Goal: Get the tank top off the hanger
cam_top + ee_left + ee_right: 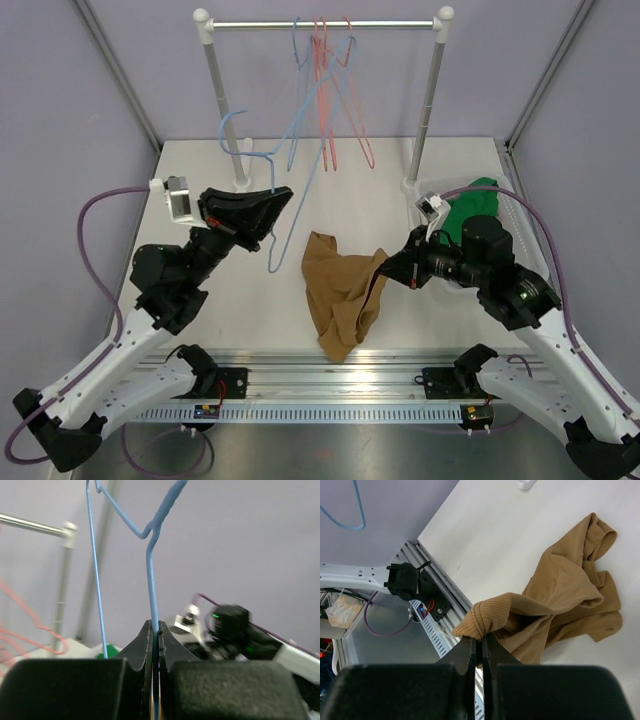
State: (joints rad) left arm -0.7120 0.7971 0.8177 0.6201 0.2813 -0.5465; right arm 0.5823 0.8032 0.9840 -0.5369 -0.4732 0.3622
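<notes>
My right gripper goes left in the top view over the tank top's crumpled body point(342, 288) point(565, 587) and lets go of the tank top's pinched fold next, since the hanger is bare.
The tan ribbed tank top point(340, 290) lies crumpled on the white table, off the hanger. My right gripper point(392, 266) is shut on its right edge; the wrist view shows a bunched fold of the tank top point(570, 605) pinched between the jaws of the right gripper point(481, 641). My left gripper point(275, 200) is shut on a bare light-blue wire hanger point(290, 160), held tilted above the table's left side. The left wrist view shows the hanger's wire point(152, 580) clamped between the closed jaws of the left gripper point(155, 627).
A clothes rack point(325, 24) at the back holds several pink and blue wire hangers point(330, 90). A green garment point(470, 205) sits in a clear bin at right behind my right arm. The metal rail point(330, 385) runs along the near table edge.
</notes>
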